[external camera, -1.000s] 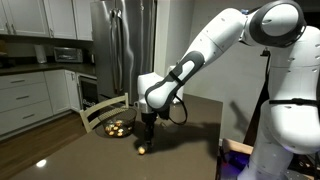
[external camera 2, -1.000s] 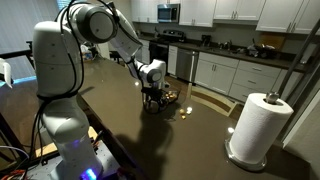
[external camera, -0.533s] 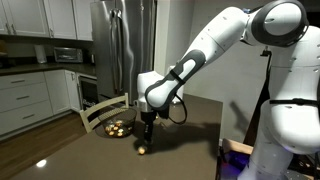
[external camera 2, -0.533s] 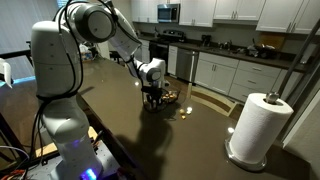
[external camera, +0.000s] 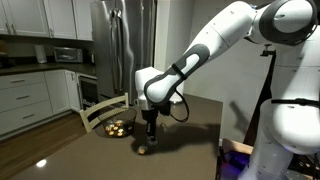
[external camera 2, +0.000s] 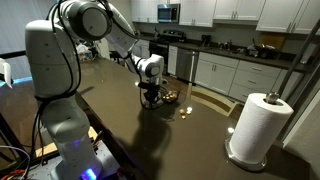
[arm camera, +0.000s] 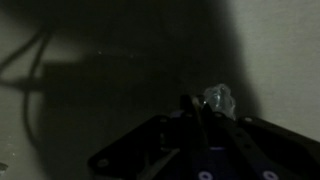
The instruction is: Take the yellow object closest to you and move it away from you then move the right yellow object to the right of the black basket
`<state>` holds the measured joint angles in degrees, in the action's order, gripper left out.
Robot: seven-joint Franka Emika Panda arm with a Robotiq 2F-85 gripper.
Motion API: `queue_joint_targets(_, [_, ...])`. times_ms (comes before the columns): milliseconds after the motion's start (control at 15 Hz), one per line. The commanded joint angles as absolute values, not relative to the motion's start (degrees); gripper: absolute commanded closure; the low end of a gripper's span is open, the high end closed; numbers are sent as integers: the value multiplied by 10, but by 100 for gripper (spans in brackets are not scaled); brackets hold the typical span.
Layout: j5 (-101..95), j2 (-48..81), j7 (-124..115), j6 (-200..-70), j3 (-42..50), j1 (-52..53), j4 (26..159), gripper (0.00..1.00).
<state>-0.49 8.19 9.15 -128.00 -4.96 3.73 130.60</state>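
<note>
My gripper moves up, outward and then down next to release the small yellow object, since the tabletop by the loose yellow pieces is outward of it.
My gripper [external camera: 146, 144] points straight down at the dark table, just beside the black basket [external camera: 112, 134]. In the wrist view the fingers [arm camera: 192, 112] have come together, and a small clear, whitish crumpled object [arm camera: 218, 98] is at their tips. The gripper [arm camera: 205, 103] is shut on it. In one exterior view this piece shows at the fingertips. Small yellow pieces lie in the basket [external camera 2: 172, 99], behind the gripper [external camera 2: 150, 102]. Another tiny yellow piece [external camera 2: 183, 110] lies on the table close to the basket.
A paper towel roll [external camera 2: 262, 125] stands at the table's near corner. A wooden chair back [external camera: 100, 112] rises behind the basket at the table's edge. The kitchen counter and fridge stand beyond the table.
The jaws went from open to shut around the small yellow piece on the table. The wrist has risen slightly. The basket has not moved.
</note>
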Motion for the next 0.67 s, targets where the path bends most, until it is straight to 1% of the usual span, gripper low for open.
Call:
queue_joint_targets(0, [-28, 54, 57, -1219, -45, 42, 1284, 96])
queue_joint_targets(200, [-38, 49, 41, -1203, -40, 38, 1258, 96])
queue_joint_targets(600, [-54, 55, -15, -1211, -9, 23, 1211, 97])
